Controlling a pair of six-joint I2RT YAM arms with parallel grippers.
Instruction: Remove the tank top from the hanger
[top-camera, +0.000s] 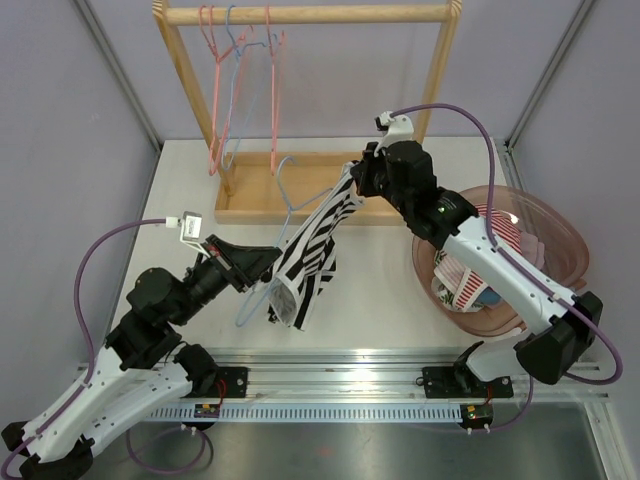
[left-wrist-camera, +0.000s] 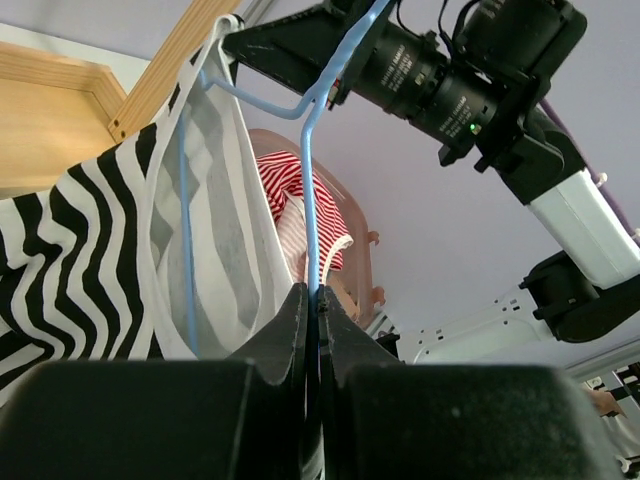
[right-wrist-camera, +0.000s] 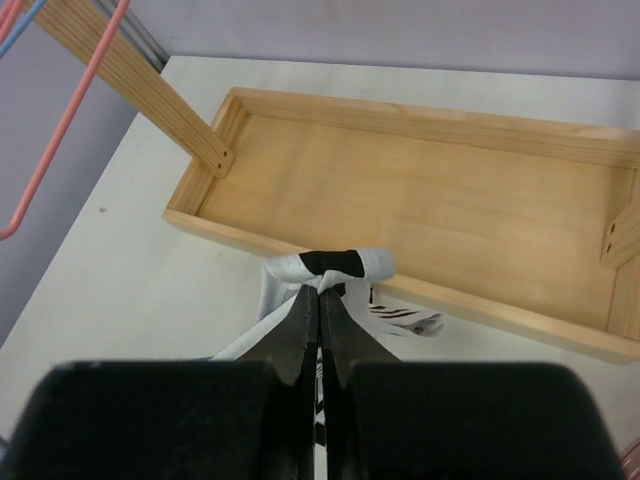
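Observation:
The hanger should next be carried up and outward by my left gripper onto the rack's top bar (top-camera: 304, 15) and released, since the bar is above and outward of the gripper.
A black-and-white striped tank top (top-camera: 312, 245) hangs on a light blue wire hanger (top-camera: 284, 186) held above the table. My left gripper (top-camera: 268, 262) is shut on the hanger's shoulder wire; in the left wrist view that wire (left-wrist-camera: 308, 150) runs up from between the closed jaws (left-wrist-camera: 314, 295), with the tank top (left-wrist-camera: 90, 250) draped to the left. My right gripper (top-camera: 355, 178) is at the garment's upper end. In the right wrist view it (right-wrist-camera: 322, 290) is shut on a bunched strap of the tank top (right-wrist-camera: 335, 263).
A wooden rack (top-camera: 300, 14) with pink and blue hangers (top-camera: 240, 70) stands at the back, its tray base (right-wrist-camera: 430, 200) right behind the strap. A pink basin (top-camera: 545, 225) with red-striped clothes sits at the right, under my right arm.

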